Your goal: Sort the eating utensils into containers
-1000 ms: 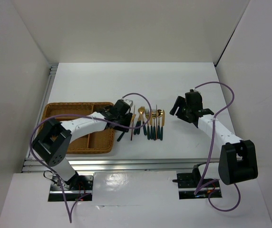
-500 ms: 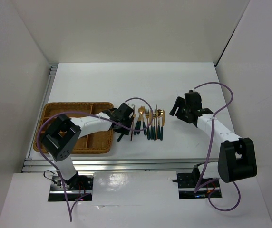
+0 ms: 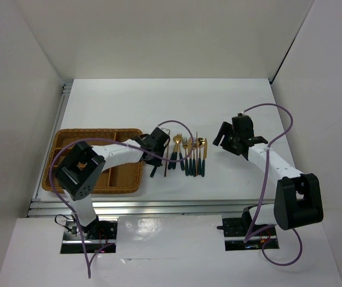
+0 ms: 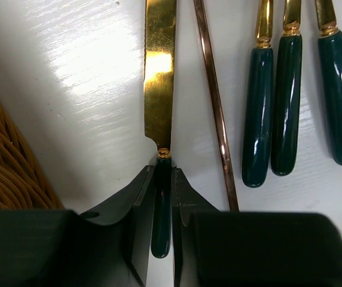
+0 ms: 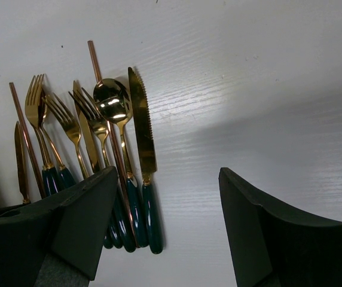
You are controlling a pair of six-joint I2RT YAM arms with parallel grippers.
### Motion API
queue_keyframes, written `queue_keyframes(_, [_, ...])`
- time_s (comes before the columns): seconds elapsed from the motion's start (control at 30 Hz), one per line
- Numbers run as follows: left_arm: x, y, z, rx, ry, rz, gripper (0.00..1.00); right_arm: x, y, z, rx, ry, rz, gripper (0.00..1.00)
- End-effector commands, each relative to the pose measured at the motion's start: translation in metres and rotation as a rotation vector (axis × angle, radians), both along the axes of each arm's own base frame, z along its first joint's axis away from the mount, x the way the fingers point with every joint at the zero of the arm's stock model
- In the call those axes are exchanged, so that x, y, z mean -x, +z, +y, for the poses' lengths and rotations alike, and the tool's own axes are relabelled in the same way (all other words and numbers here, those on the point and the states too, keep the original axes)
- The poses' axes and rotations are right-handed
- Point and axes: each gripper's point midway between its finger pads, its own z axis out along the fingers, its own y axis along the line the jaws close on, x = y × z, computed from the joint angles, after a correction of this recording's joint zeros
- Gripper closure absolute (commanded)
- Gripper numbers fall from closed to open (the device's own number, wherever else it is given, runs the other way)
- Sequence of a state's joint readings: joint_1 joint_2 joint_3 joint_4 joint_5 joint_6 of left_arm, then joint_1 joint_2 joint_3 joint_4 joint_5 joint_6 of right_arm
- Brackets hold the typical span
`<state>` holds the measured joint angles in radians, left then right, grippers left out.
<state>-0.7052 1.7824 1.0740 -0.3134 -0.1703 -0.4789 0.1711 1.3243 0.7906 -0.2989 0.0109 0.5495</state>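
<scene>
The knife is still outside the tray, so my left gripper will rise, turn, move left in the top view and release into the tray's far section (image 3: 88, 136).
My left gripper (image 3: 156, 154) is shut on the dark green handle of a gold-bladed knife (image 4: 159, 78), just right of the wicker tray (image 3: 69, 139). Its jaws pinch the handle (image 4: 161, 221), and the blade points away, low over the table. A thin brown stick (image 4: 216, 113) lies right of the knife. The other forks, spoons and knives (image 3: 190, 156) lie in a row on the table, also seen in the right wrist view (image 5: 117, 137). My right gripper (image 3: 228, 139) is open and empty, right of the row.
The tray's woven corner (image 4: 3, 173) is close on the left of my left gripper. Three green handles (image 4: 290, 101) lie right of the stick. White walls surround the table on three sides.
My left gripper has shifted a little to the right, toward the utensil row, and its elbow has swung right. The right arm has not moved.
</scene>
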Motion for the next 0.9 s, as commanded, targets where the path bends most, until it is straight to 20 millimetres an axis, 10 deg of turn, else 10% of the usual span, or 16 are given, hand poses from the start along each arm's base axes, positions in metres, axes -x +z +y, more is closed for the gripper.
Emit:
queue_keyframes(0.0, [0.008, 0.003, -0.004, 0.015, 0.012, 0.044, 0.81, -0.005, 0.004, -0.002, 0.002, -0.007, -0.033, 0.24])
queue_keyframes(0.47, [-0.014, 0.188, 0.008, 0.286, 0.148, -0.345, 0.80, 0.000, 0.002, -0.003, 0.002, -0.007, -0.033, 0.24])
queue_keyframes(0.87, [-0.013, 0.182, 0.144, 0.295, 0.692, -0.401, 0.78, -0.002, -0.004, 0.003, -0.013, 0.021, -0.028, 0.24])
